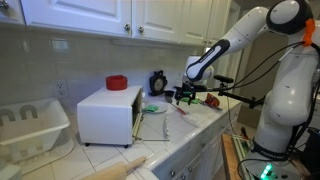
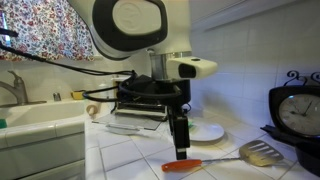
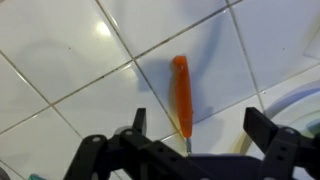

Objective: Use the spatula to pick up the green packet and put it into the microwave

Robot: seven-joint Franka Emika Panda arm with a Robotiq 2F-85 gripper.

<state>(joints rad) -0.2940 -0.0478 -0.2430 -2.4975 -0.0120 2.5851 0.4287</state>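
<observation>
My gripper lowers almost straight down to the orange handle (image 1: pixel 183 111) (image 3: pixel 182 81) next, since my open fingers already hover above the spatula's handle.
My gripper (image 3: pixel 200 125) is open and empty, pointing down over the white tiled counter; it shows in both exterior views (image 1: pixel 185 97) (image 2: pixel 180 148). Between its fingers lies a utensil with an orange handle (image 3: pixel 181 92) (image 2: pixel 183 165), a thin metal shaft and a flat slotted grey blade (image 2: pixel 262 152). The fingertips hover just above the handle without touching it. No slim black spatula shows. The white microwave (image 1: pixel 105 115) stands further along the counter, its door side facing the gripper. A small green packet (image 1: pixel 151 108) lies on a white plate by the microwave door.
A red rounded item (image 1: pixel 117 82) sits on the microwave. A white dish rack (image 1: pixel 30 125) stands beyond it. A black clock (image 1: pixel 157 82) (image 2: pixel 300 110) is at the wall. A white plate (image 2: pixel 205 131) and a sink (image 2: pixel 40 130) are behind the gripper.
</observation>
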